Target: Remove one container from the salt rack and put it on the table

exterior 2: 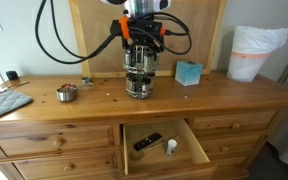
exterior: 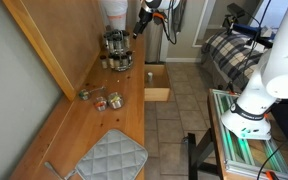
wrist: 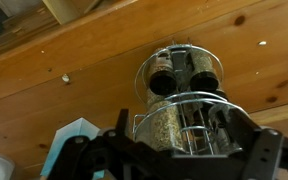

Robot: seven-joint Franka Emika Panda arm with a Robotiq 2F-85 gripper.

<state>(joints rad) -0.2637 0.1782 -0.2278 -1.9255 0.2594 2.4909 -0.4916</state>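
My gripper moves outward next, fingers still spread, toward the wall at the rack of jars (exterior 2: 137, 75), because it's too early to close: the place to grip is still farther out than its two fingers.
The salt rack (exterior 2: 137, 75) is a round silver-metal carousel ringed with small glass jars, standing on the wooden table (exterior 2: 224, 95). It shows in both exterior views, also (exterior: 115, 52). In the wrist view I look down on the rack (wrist: 184, 105). Two dark-capped containers (wrist: 162, 80) stand side by side in its far ring, and a jar of pale grains (wrist: 159, 125) is nearer. My gripper (exterior 2: 141, 40) hangs just above the rack's top, also (exterior: 141, 27). Its fingers (wrist: 184, 155) are spread wide and hold nothing.
A framed wooden board (exterior: 114, 12) stands behind the rack. A teal box (exterior 2: 188, 73) and a white bin (exterior 2: 256, 52) are on the table. A metal cup (exterior 2: 67, 92) and small items (exterior: 114, 100) lie nearby. A grey quilted mat (exterior: 112, 158) lies farther along. A drawer (exterior 2: 162, 145) stands open.
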